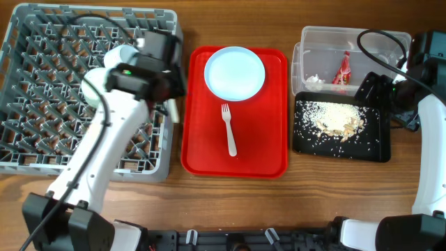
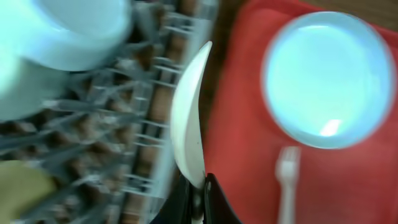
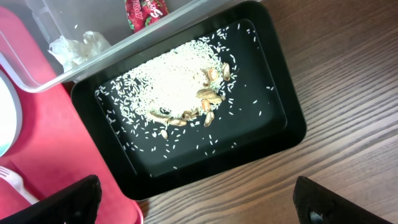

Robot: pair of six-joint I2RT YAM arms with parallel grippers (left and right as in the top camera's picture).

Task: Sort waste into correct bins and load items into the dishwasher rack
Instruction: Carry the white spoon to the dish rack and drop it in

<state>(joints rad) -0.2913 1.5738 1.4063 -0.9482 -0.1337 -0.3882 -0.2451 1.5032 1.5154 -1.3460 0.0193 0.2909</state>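
Note:
My left gripper should move down and toward the left in the overhead view next. It needs to release the white spoon (image 2: 188, 118) into the rack's empty slots on the rim side, below the spoon.
My left gripper (image 1: 171, 97) (image 2: 200, 186) is shut on the white spoon (image 2: 188, 118), seen edge-on, over the right edge of the grey dishwasher rack (image 1: 42, 84). A light blue bowl (image 2: 81, 31) and something yellow (image 2: 22, 186) show blurred in the rack. The round white plate (image 1: 235, 72) (image 2: 328, 78) and white fork (image 1: 229, 132) (image 2: 287, 180) lie on the red tray (image 1: 202, 153). My right gripper (image 1: 376, 87) (image 3: 199, 199) is open and empty above the black tray (image 1: 376, 148) (image 3: 273, 130) holding rice crumbs (image 1: 334, 120) (image 3: 174, 87).
The clear tub (image 1: 327, 38) (image 3: 93, 70) behind the black tray holds the red wrapper (image 1: 343, 70) (image 3: 146, 9) and the crumpled white paper (image 1: 314, 82) (image 3: 78, 46). Bare wooden table (image 3: 336, 93) lies right of the black tray. A black cable (image 1: 380, 42) arches over the tub.

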